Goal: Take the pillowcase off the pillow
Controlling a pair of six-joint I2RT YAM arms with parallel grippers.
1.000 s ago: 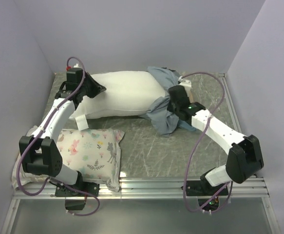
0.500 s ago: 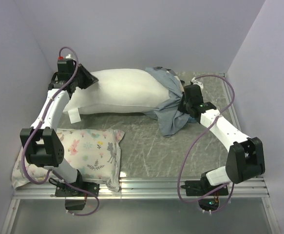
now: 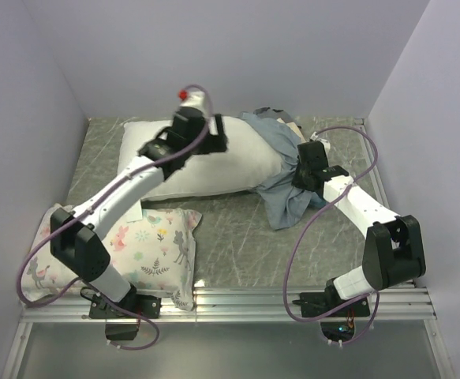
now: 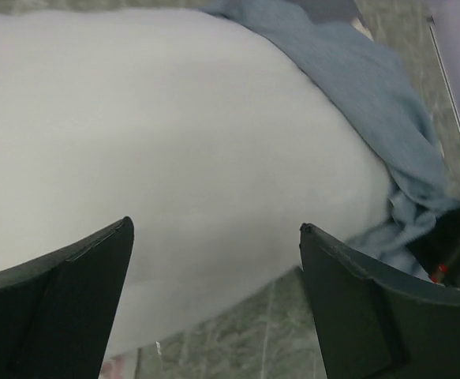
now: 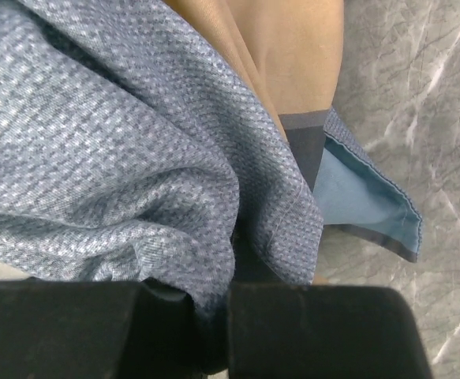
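Bare tabletop is right of my right gripper in the top view, so I need to pull the pillowcase (image 3: 281, 162) that way and up, off the pillow's covered end, then release.
The plain white pillow (image 3: 206, 162) lies across the back of the table, and it fills the left wrist view (image 4: 174, 118). The blue-grey pillowcase (image 3: 281, 162) is bunched over the pillow's right end and trails onto the table. My left gripper (image 3: 220, 142) hovers over the pillow's middle, open, with nothing between its fingers (image 4: 215, 226). The pillowcase (image 4: 372, 103) shows at the upper right of that view. My right gripper (image 3: 302, 175) is shut on a fold of the pillowcase (image 5: 119, 142), with fabric pinched between the fingers (image 5: 226, 296). A tan stripe (image 5: 293, 47) shows above.
A white pillow printed with flowers and animals (image 3: 147, 241) lies at the front left, under the left arm. Lilac walls close the left, back and right sides. An aluminium rail (image 3: 293, 298) runs along the near edge. The grey marbled table (image 3: 237, 229) shows between the arms.
My left gripper let go of the pillow's left end, opened, and swung right over the pillow's middle. The pillow settled flat. The right gripper stayed shut on the pillowcase and shifted slightly right.
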